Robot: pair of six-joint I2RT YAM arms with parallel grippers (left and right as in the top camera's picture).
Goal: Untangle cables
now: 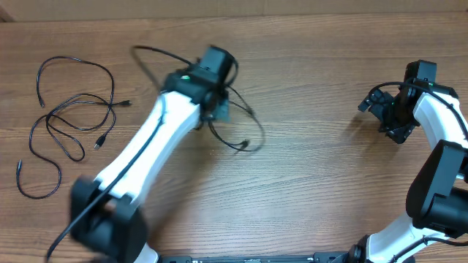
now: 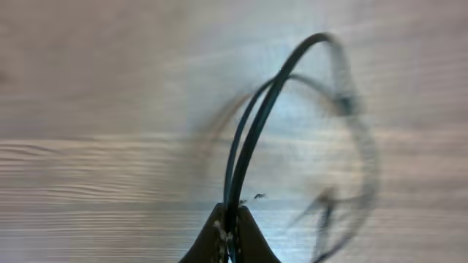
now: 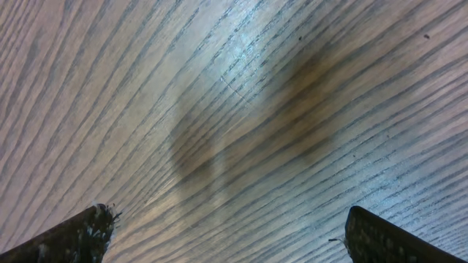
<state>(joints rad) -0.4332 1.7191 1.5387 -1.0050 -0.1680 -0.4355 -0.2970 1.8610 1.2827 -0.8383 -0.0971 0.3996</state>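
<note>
I should next carry the cable with my left gripper over the loose overlapping loops and let it go, because those loops are to the left of my gripper in the overhead view.
My left gripper (image 2: 232,228) is shut on a thin black cable (image 2: 257,120), which rises from between the fingers as a doubled loop; its far side is blurred. In the overhead view the left gripper (image 1: 219,109) is at the table's middle. The held cable (image 1: 245,144) hangs in loops around it, one arc reaching up-left. More black cables (image 1: 112,88) lie in loose overlapping loops at the far left of the table. Far from any cable, my right gripper (image 1: 384,111) hovers at the right, open. In its wrist view the right gripper (image 3: 230,234) shows only bare wood between its fingers.
The wooden table (image 1: 314,168) fills all views. Thicker black wires run along the right arm (image 1: 439,109) and the left arm's base (image 1: 80,219).
</note>
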